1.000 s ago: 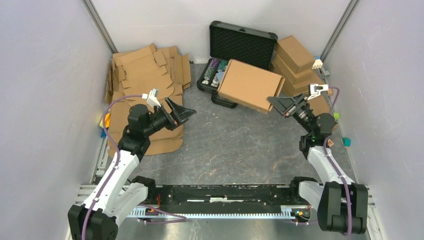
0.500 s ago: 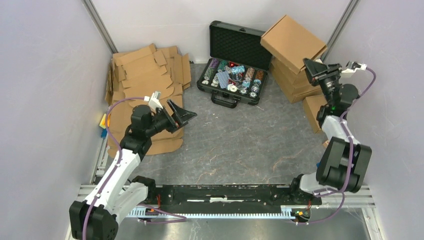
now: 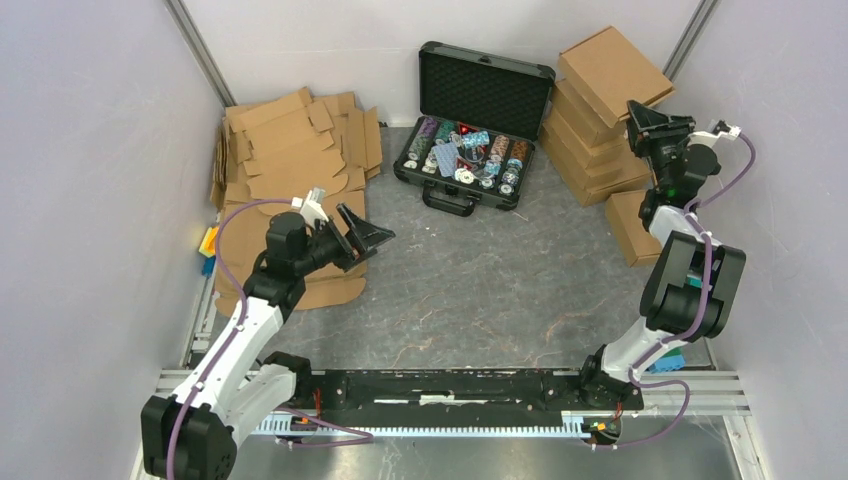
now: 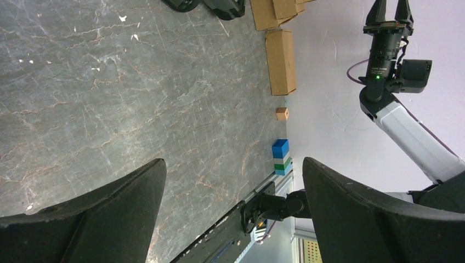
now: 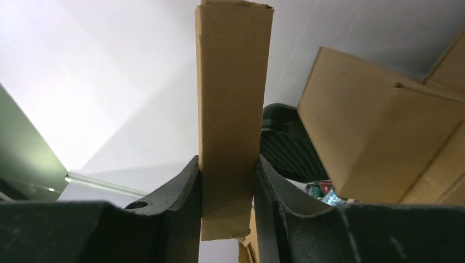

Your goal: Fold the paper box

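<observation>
The paper box is hanging tilted. My right gripper should lower the box's clamped edge onto the stack's top [image 3: 594, 107] [image 5: 346, 119] below and let go.
The paper box [image 3: 612, 70] is a finished shallow brown cardboard box, held tilted on top of the stack of boxes at the back right. My right gripper [image 3: 645, 118] is shut on its near edge. In the right wrist view the box's edge [image 5: 230, 109] stands clamped between both fingers. My left gripper [image 3: 372, 230] is open and empty, hovering over the flat cardboard blanks at the left; in the left wrist view its fingers [image 4: 98, 213] frame bare table.
A stack of finished boxes [image 3: 590, 150] and one more box [image 3: 628, 225] sit at the right. An open black case of poker chips [image 3: 470, 130] stands at the back centre. Flat cardboard blanks [image 3: 290, 160] lie at the back left. Small coloured blocks [image 4: 281, 156] lie by the right wall.
My right arm has swung the box from over the case up and right onto the stack at the back right. My left gripper has barely moved.
</observation>
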`<state>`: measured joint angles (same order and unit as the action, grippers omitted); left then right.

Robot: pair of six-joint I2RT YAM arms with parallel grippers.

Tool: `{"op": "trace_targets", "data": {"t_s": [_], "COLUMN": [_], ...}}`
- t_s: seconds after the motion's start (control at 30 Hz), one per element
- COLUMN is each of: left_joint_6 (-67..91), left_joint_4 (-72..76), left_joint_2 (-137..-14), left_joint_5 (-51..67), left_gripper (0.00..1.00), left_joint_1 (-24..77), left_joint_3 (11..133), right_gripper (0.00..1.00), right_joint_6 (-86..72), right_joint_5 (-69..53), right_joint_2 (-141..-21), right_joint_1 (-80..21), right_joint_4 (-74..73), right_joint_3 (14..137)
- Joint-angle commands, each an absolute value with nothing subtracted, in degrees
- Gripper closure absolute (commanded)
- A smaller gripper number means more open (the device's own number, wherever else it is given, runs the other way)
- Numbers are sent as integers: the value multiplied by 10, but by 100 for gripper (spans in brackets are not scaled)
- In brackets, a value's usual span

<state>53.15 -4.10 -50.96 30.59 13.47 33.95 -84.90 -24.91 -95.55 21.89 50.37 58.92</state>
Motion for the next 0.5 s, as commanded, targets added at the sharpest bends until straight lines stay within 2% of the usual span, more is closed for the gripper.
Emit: {"op": "trace_targets", "data": {"t_s": [0.0, 0.13, 0.37, 0.47], "left_joint_6": [536, 536, 536, 534], "left_joint_4": [-19, -18, -18, -17], "left_joint_2": [-507, -510, -514, -517], "left_joint_5": [319, 317, 318, 319], "left_gripper": [0, 0, 0, 0], "left_joint_1": [133, 133, 133, 133], "left_joint_3": [326, 323, 323, 324], "right_gripper": [82, 74, 73, 67], "right_joint_6": [-856, -823, -799, -779], "right_joint_5": [-220, -222, -228, -232], "right_joint_2": [-984, -998, -1011, -1019], "right_joint_1": [228, 229, 223, 208], "right_joint_4": [520, 477, 465, 432], "right_joint_3": [615, 625, 620, 638]}}
